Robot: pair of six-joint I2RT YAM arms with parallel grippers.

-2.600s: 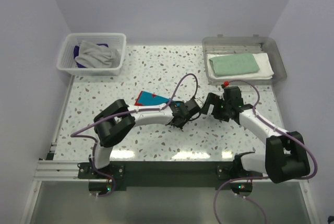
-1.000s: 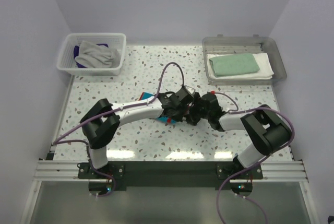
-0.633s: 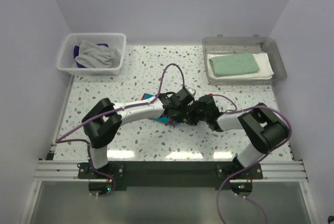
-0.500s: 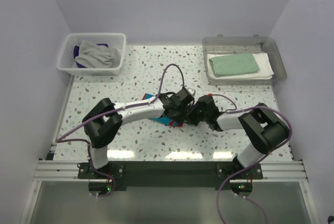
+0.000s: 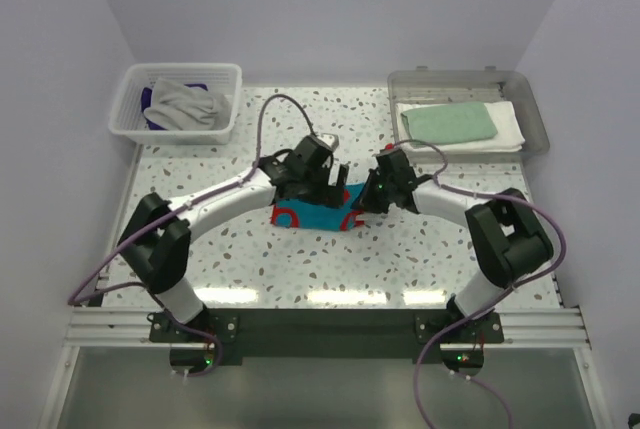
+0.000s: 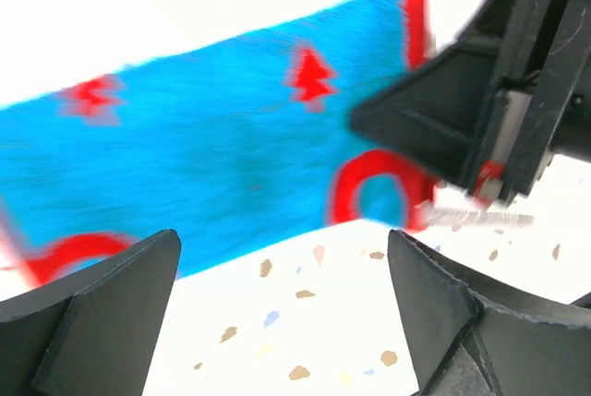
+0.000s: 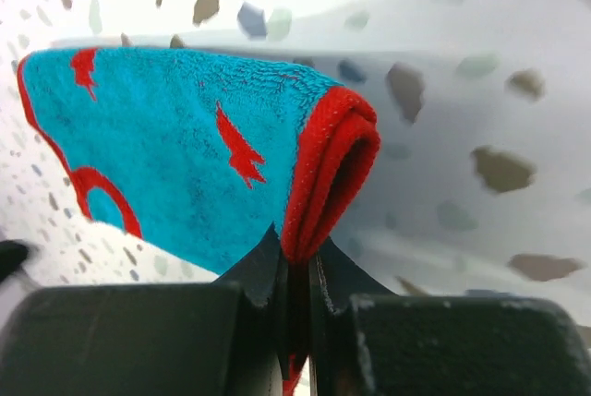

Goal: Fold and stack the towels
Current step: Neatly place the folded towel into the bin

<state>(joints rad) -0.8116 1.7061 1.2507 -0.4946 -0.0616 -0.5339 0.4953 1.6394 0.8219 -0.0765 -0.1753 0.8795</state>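
Note:
The mint green towel is uncovered in the tray. I need to raise my right gripper, move it outward over that towel, lower it and let go of the patterned towel.
The folded turquoise-and-red patterned towel lies mid-table, with its right end lifted. My right gripper is shut on that red-bordered end; the right wrist view shows the doubled red edge pinched between the fingers of the right gripper. My left gripper hovers over the towel's far side, open and holding nothing. In the left wrist view the towel lies beyond the spread jaws of the left gripper, and the right gripper grips its corner. A mint green towel lies folded on a white towel.
The clear tray with the two stacked towels stands at the back right. At the back left, the white slatted basket holds a crumpled grey towel over a dark purple one.
My left gripper opened, released the patterned towel and drew back toward the far side. My right gripper closed on the towel's right end. The towel shifted slightly toward the near edge.

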